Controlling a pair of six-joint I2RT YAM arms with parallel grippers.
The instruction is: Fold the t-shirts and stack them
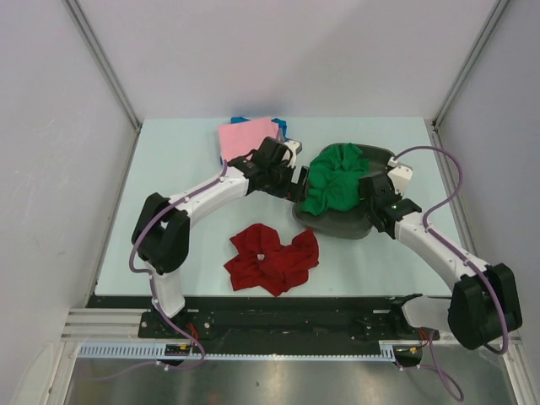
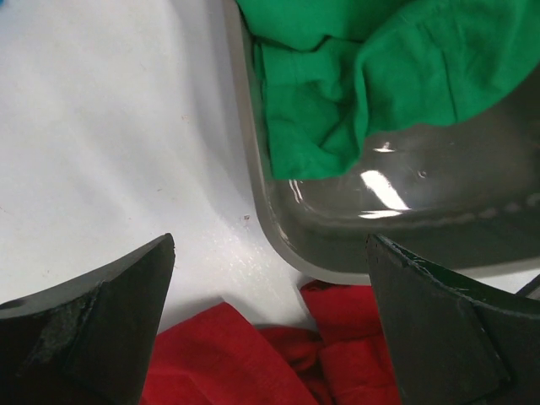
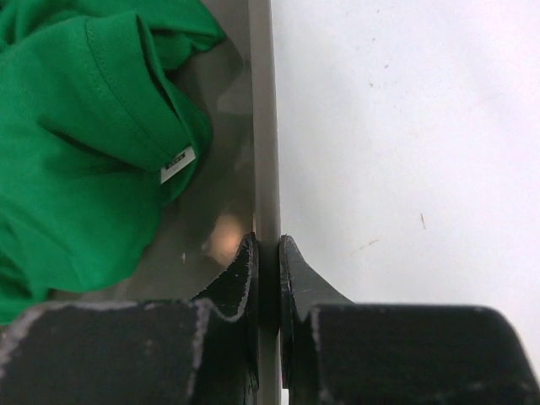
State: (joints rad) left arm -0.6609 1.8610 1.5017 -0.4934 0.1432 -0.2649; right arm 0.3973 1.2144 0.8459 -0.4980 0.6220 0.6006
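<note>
My left gripper needs to move outward and down to straddle the tray's opposite rim (image 1: 307, 175) (image 2: 239, 80) beside the green t-shirt, because my right gripper already holds one rim.
A crumpled green t-shirt (image 1: 333, 186) lies in the grey tray (image 1: 337, 226). My right gripper (image 1: 371, 196) is shut on the tray's right rim (image 3: 261, 126), one finger inside and one outside (image 3: 267, 245); the green t-shirt (image 3: 76, 152) lies just left of it. My left gripper (image 1: 299, 179) is open and empty (image 2: 270, 253) over the table beside the tray's left corner (image 2: 337, 228). The green t-shirt (image 2: 380, 76) shows ahead of it. A dark red t-shirt (image 1: 272, 257) lies crumpled on the table in front; it also shows between the left jaws (image 2: 228, 363). A folded pink t-shirt (image 1: 245, 137) lies on a blue one (image 1: 283, 128) at the back.
White walls and metal posts enclose the table on three sides. The arms' bases and a black rail run along the near edge (image 1: 278, 312). A purple cable (image 1: 439, 169) loops off the right arm above the tray's right side.
</note>
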